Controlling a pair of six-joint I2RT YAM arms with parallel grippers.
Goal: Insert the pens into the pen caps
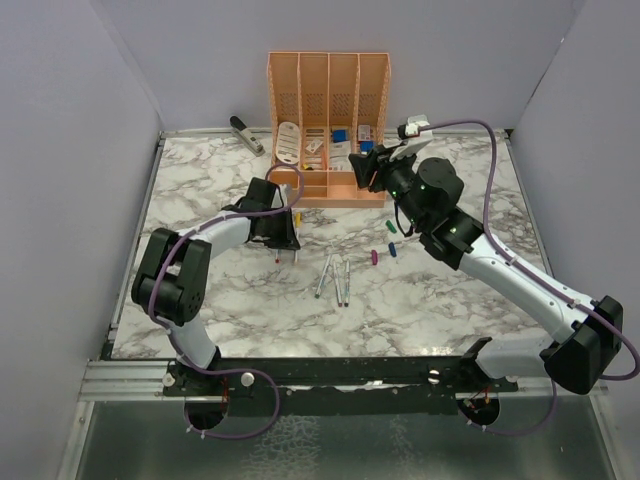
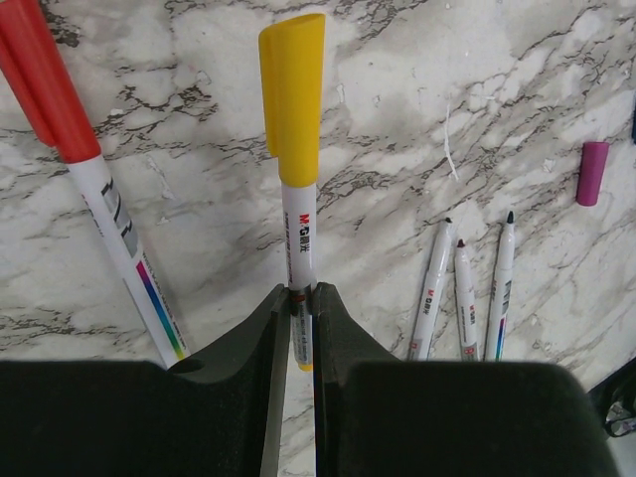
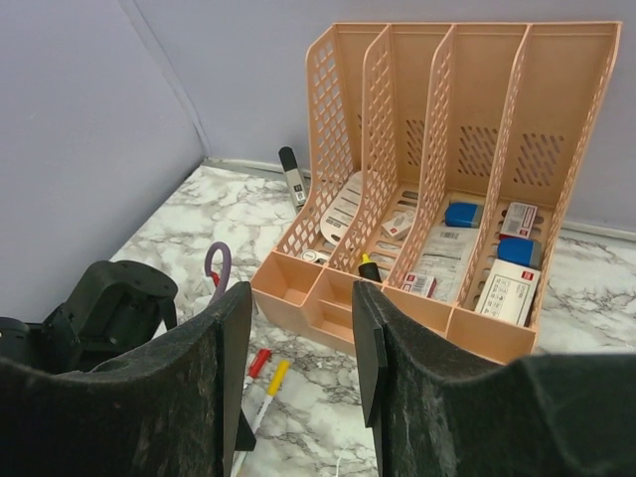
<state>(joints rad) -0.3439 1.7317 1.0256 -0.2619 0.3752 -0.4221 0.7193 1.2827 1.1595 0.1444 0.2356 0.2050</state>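
The robot's left gripper will next lower the white pen (image 2: 298,234), which already has its yellow cap on, and let go of it beside the red-capped pen, since the marble below there is bare.
My left gripper (image 2: 299,293) is shut on a white pen (image 2: 298,234) that wears the yellow cap (image 2: 293,94), low over the marble. A pen with the red cap (image 2: 45,84) lies just to its left. Three uncapped pens (image 2: 467,293) lie side by side to the right, also in the top view (image 1: 333,278). The purple cap (image 2: 593,173) lies loose beyond them. In the top view the green cap (image 1: 390,226), purple cap (image 1: 374,257) and blue cap (image 1: 392,249) lie near each other. My left gripper (image 1: 285,235) is left of the pens. My right gripper (image 1: 375,165) is open, empty and raised by the organiser.
The orange organiser (image 1: 328,125) with boxes and papers stands at the back centre, also in the right wrist view (image 3: 437,199). A grey stapler (image 1: 246,134) lies left of it. Grey walls enclose the marble table (image 1: 200,170) on three sides.
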